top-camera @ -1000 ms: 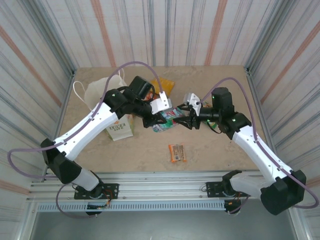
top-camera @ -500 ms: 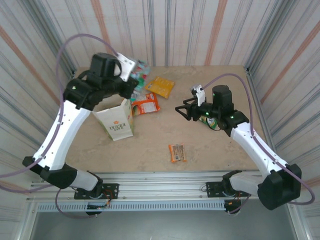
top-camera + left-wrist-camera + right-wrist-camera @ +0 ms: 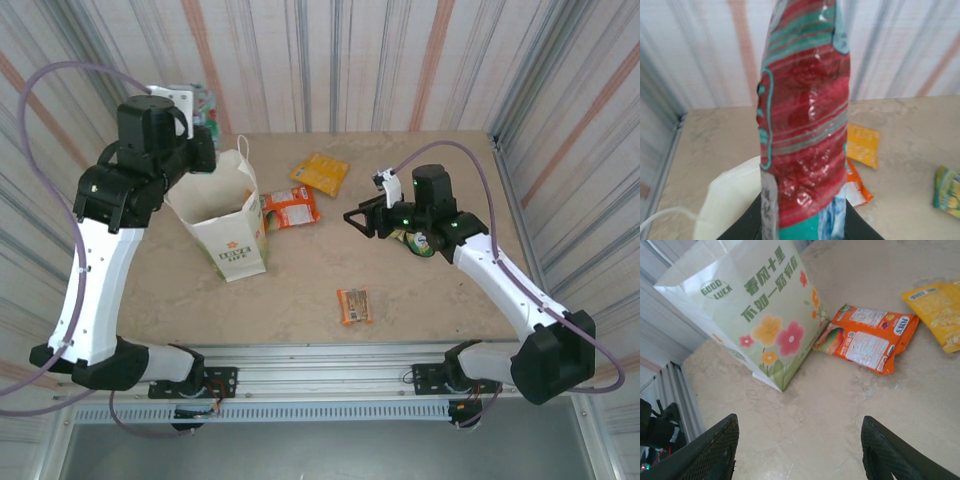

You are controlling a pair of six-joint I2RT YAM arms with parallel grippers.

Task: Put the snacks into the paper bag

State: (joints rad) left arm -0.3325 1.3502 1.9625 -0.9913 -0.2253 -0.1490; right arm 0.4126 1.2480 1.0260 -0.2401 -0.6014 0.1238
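Observation:
The teal-red packet (image 3: 805, 125) stands upright beyond the bag's rim, so I will tilt my left gripper down over the bag's opening (image 3: 738, 196) to let go of the packet inside.
My left gripper (image 3: 200, 135) is raised high behind the paper bag (image 3: 226, 218), shut on a teal-red snack packet (image 3: 805, 125) that stands upright between its jaws. The bag (image 3: 752, 310) is cream-white with a flower print; it stands upright with its mouth open. A red-orange packet (image 3: 290, 208) lies against the bag's right side, and a yellow-orange packet (image 3: 321, 172) lies behind it. A tiny orange bar pack (image 3: 354, 305) lies near the front. A yellow-green packet (image 3: 420, 242) sits beneath my right arm. My right gripper (image 3: 358, 220) hangs open over bare table, right of the red-orange packet (image 3: 867, 337).
Striped walls close in the table (image 3: 420, 300) at the back and both sides. The bag's loop handle (image 3: 243, 146) sticks up at its far rim. A metal rail (image 3: 320, 365) runs along the near edge.
The left arm has carried the teal-red packet up from the table's middle and leftward, to high behind the bag. The right gripper has drawn back slightly and stays open.

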